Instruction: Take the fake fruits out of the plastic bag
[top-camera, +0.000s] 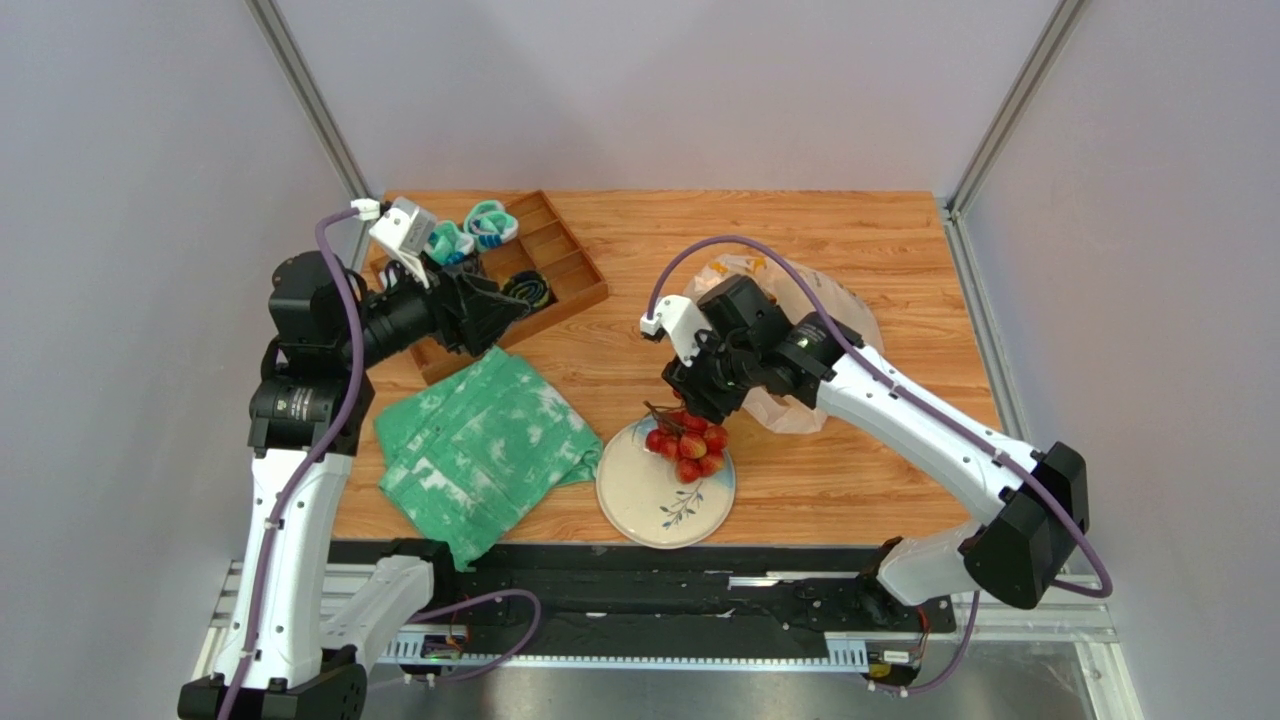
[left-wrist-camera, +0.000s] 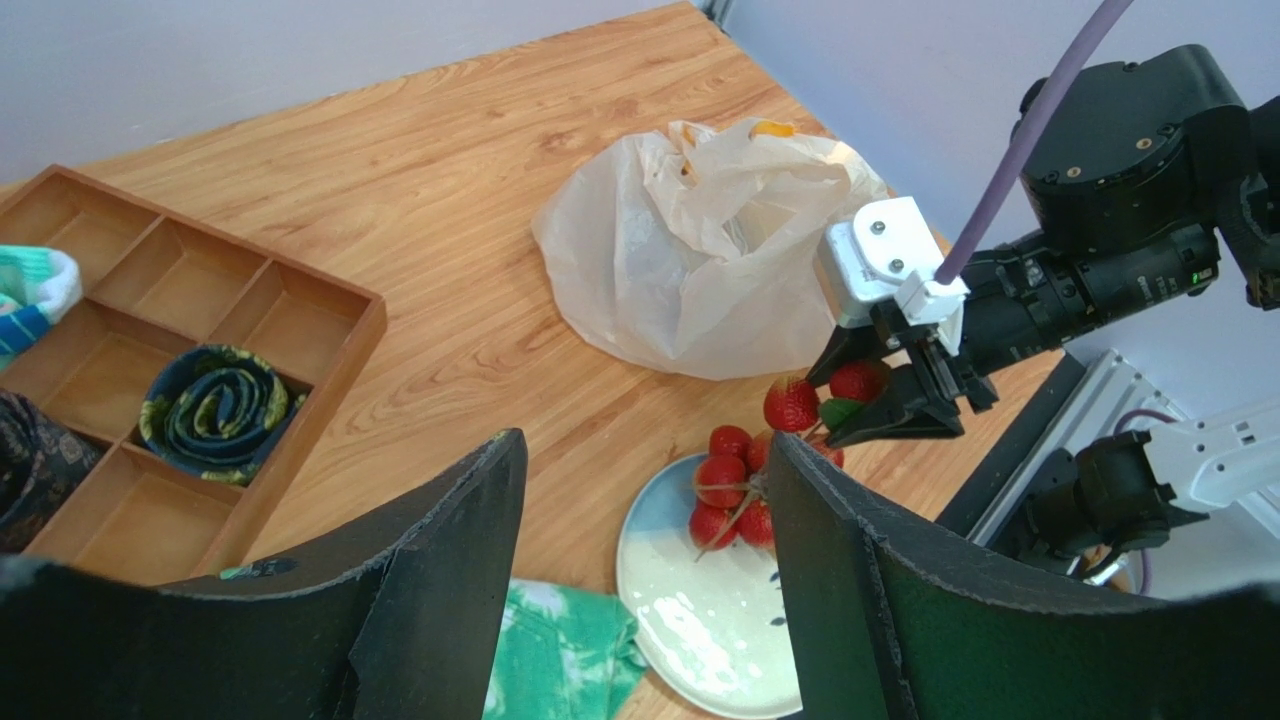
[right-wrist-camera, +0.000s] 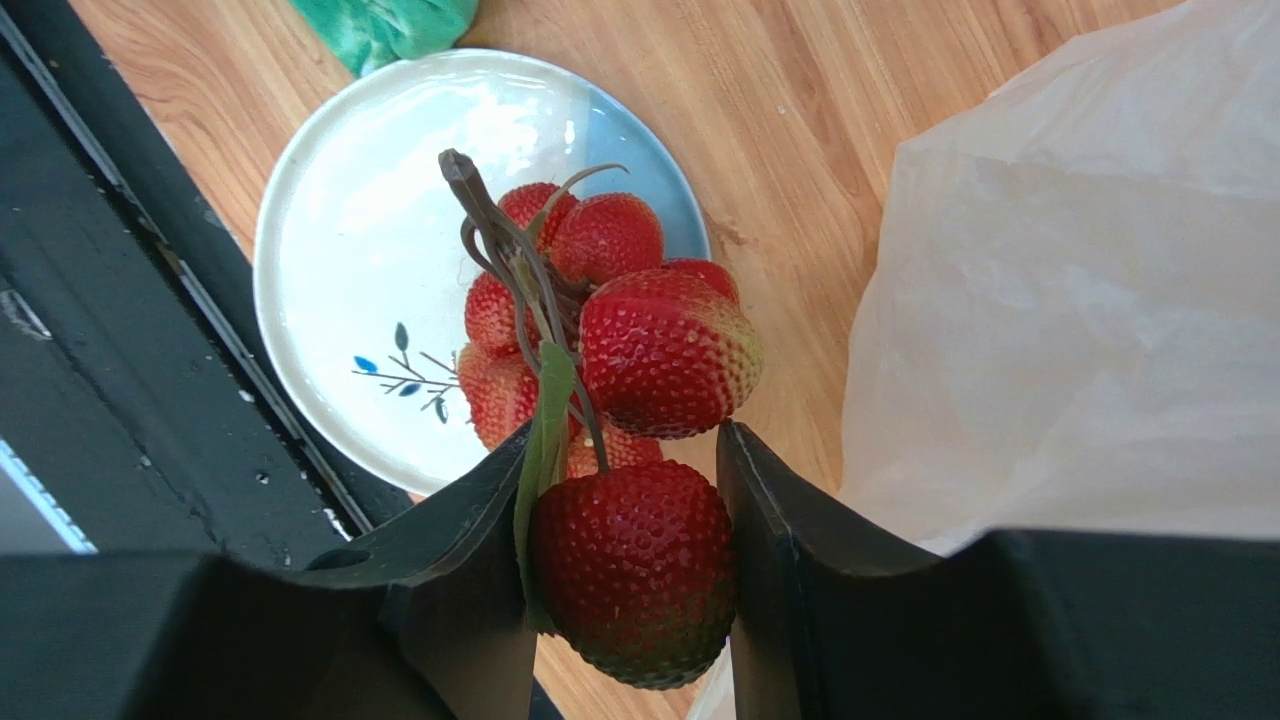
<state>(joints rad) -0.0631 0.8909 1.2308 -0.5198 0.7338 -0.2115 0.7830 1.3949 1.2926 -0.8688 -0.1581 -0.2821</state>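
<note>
The white-blue plate (top-camera: 643, 495) (right-wrist-camera: 428, 270) lies below and back from my right gripper. My right gripper will move back and down to release the red fruit cluster onto the plate.
My right gripper (top-camera: 706, 408) is shut on one bumpy red ball of the red fruit cluster (right-wrist-camera: 631, 558). The rest of the cluster (top-camera: 687, 446) hangs on brown stems down onto the white-blue plate (top-camera: 643, 495). It also shows in the left wrist view (left-wrist-camera: 751, 465). The whitish plastic bag (top-camera: 804, 323) lies crumpled behind the right gripper, with something orange showing at its top (left-wrist-camera: 774, 131). Other fruits are hidden. My left gripper (top-camera: 504, 312) is open and empty, raised over the wooden tray's near edge.
A wooden compartment tray (top-camera: 564, 270) with rolled socks (left-wrist-camera: 223, 405) stands at the back left. A green-white mottled cloth (top-camera: 473, 443) lies left of the plate. The black rail (top-camera: 646, 578) runs along the table's near edge.
</note>
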